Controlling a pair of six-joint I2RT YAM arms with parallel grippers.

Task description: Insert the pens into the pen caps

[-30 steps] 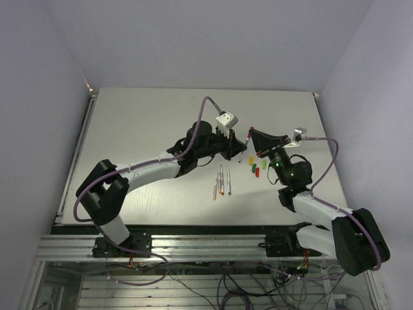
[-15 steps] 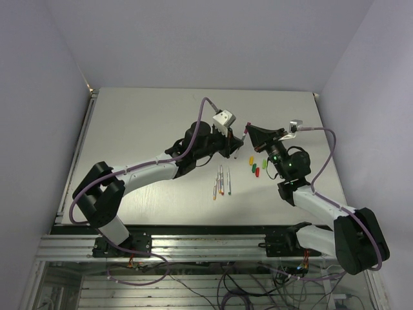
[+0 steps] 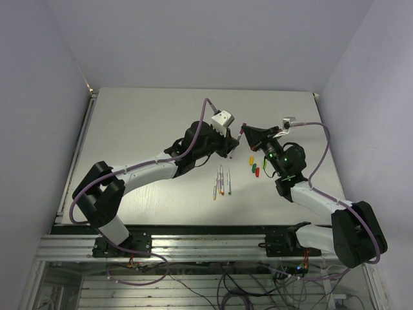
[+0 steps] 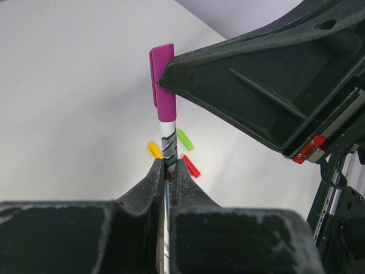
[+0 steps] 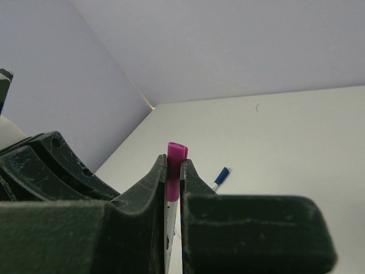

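Note:
The white-grey pen has its cap on. My left gripper needs to go down and to the left in the top view to let it go beside the blue-ended pen, lower on that side.
My left gripper (image 4: 167, 164) is shut on a white-grey pen (image 4: 169, 142) that stands up out of its jaws. A magenta pen cap (image 4: 164, 85) sits over the pen's upper end. My right gripper (image 5: 174, 162) is shut on that magenta cap (image 5: 176, 153), and the pen's white barrel (image 5: 171, 222) runs down between its fingers. In the top view the two grippers meet above the table's middle, left gripper (image 3: 231, 147) and right gripper (image 3: 243, 131). Four more pens (image 3: 221, 181) lie on the table, and one with a blue end (image 5: 221, 176) shows in the right wrist view.
Loose caps lie on the table under the grippers: yellow (image 4: 154, 149), green (image 4: 184, 138) and red (image 4: 191, 166). From above they sit right of the lying pens, near the yellow cap (image 3: 251, 159). A wall rises behind the white table (image 3: 142, 123).
My right gripper has swung left with the magenta cap and the pen held by my left gripper. The cap now sits on the pen's end. The left gripper shifted slightly left.

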